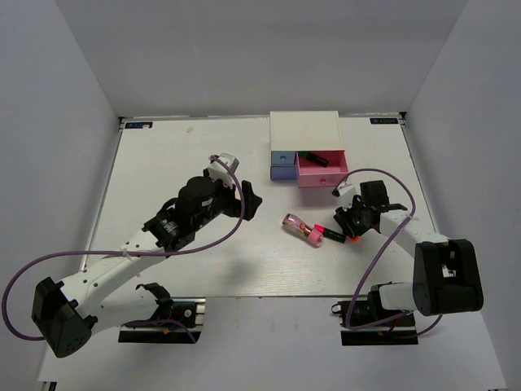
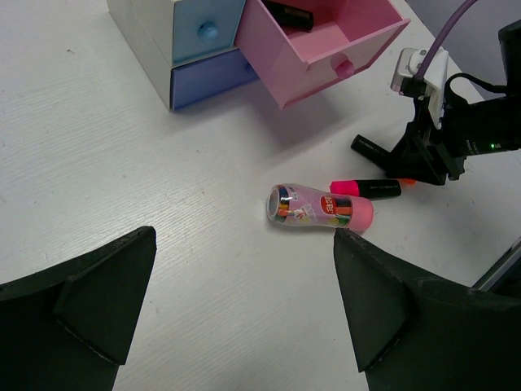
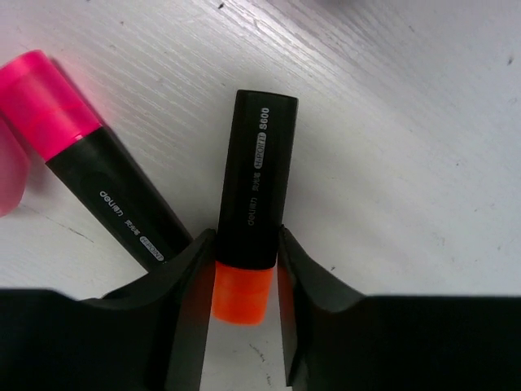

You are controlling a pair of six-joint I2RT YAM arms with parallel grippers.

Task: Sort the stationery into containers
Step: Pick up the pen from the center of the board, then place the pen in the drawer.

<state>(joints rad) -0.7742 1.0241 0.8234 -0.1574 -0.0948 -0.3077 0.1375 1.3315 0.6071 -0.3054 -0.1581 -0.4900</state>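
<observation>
I should next lift the orange-capped marker outward with my right gripper over the open pink drawer [image 1: 322, 161] and lower it in, where another marker already lies.
My right gripper [image 1: 352, 221] [image 3: 244, 244] is shut on the black barrel of an orange-capped marker [image 3: 254, 204], which lies low at the table. A pink-capped marker [image 3: 98, 175] [image 1: 330, 236] lies just left of it. A pink-and-clear tube [image 1: 296, 225] [image 2: 320, 208] lies further left. The white cabinet [image 1: 305, 129] stands at the back, with its pink drawer [image 1: 324, 175] [image 2: 326, 49] pulled open and a black marker [image 1: 313, 156] inside. The light blue drawer [image 1: 282, 156] and the violet-blue drawer [image 1: 282, 172] are shut. My left gripper [image 1: 249, 201] [image 2: 244, 244] is open and empty above the table, left of the tube. No lavender-grey roll is in view.
The right arm's purple cable [image 1: 383, 175] loops above the table near the open pink drawer. The table's edges [image 1: 114, 163] meet grey walls on the left, back and right.
</observation>
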